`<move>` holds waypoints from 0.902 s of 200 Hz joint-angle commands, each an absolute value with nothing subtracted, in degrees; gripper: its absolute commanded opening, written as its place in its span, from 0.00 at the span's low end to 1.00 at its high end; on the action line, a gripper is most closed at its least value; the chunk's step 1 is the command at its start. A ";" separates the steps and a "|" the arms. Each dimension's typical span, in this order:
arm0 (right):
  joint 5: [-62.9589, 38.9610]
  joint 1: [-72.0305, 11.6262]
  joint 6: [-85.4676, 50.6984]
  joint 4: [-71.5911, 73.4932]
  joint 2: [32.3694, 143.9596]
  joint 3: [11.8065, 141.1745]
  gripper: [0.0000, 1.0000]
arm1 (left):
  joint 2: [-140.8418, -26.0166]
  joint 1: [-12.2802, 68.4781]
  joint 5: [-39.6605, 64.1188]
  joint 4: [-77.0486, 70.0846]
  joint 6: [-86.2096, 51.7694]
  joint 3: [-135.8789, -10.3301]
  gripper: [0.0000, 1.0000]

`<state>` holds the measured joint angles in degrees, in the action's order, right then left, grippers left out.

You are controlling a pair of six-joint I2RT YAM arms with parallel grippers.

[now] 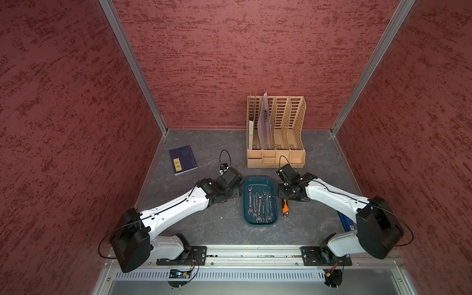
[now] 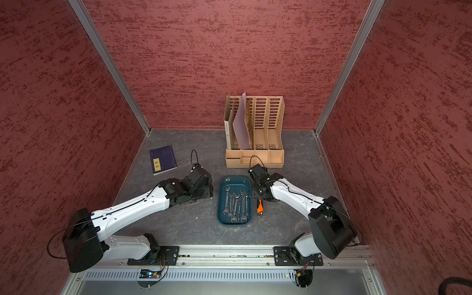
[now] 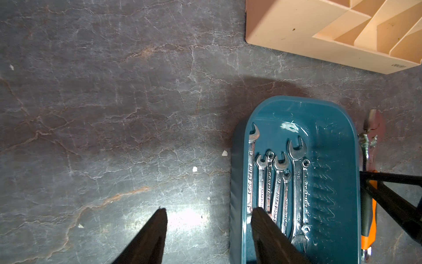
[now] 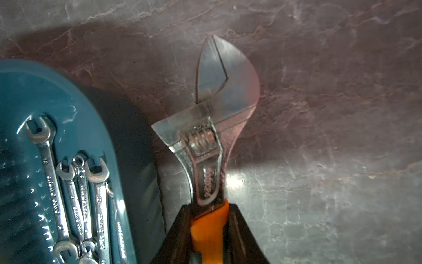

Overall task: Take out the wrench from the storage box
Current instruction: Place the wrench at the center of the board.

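Note:
Next the robot's right gripper will move down onto the bare tabletop beside the storage box and release the adjustable wrench's handle, since that wrench is already outside the side of the box.
The storage box (image 1: 258, 181) is a shallow teal tray at the table's middle, seen in both top views (image 2: 235, 180). Several silver open-end wrenches (image 1: 260, 204) lie side by side in it. An adjustable wrench (image 4: 219, 102) with an orange handle (image 1: 285, 208) is outside the box, just off its right wall. My right gripper (image 4: 209, 206) is shut on that handle. Whether this wrench touches the table I cannot tell. My left gripper (image 3: 210, 209) is open and holds nothing. It straddles the box's left wall (image 3: 237, 182), with one finger over the table and the other over the wrenches (image 3: 276, 182).
A tall tan slotted file organizer (image 1: 275, 132) with papers stands behind the box. A purple notebook (image 1: 183, 159) lies at the back left. A blue flat object (image 1: 346, 222) shows under my right arm. Red walls enclose three sides.

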<state>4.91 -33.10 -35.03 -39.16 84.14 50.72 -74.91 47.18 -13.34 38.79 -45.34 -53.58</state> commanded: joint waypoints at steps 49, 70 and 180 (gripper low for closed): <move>2.82 -31.55 -33.22 -32.26 89.46 50.93 0.07 | -77.99 49.13 -13.23 37.50 -45.78 -56.85 0.63; 2.54 -31.38 -33.47 -32.04 90.04 50.50 0.09 | -78.75 49.97 -13.91 38.19 -45.62 -58.05 0.63; 2.43 -29.96 -31.78 -39.76 81.69 53.57 0.58 | -79.02 51.84 -17.10 43.23 -43.62 -63.88 0.66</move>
<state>1.69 -30.48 -32.56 -36.18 86.72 50.46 -80.16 51.68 -15.62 41.58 -44.66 -61.82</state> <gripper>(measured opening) 0.556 0.653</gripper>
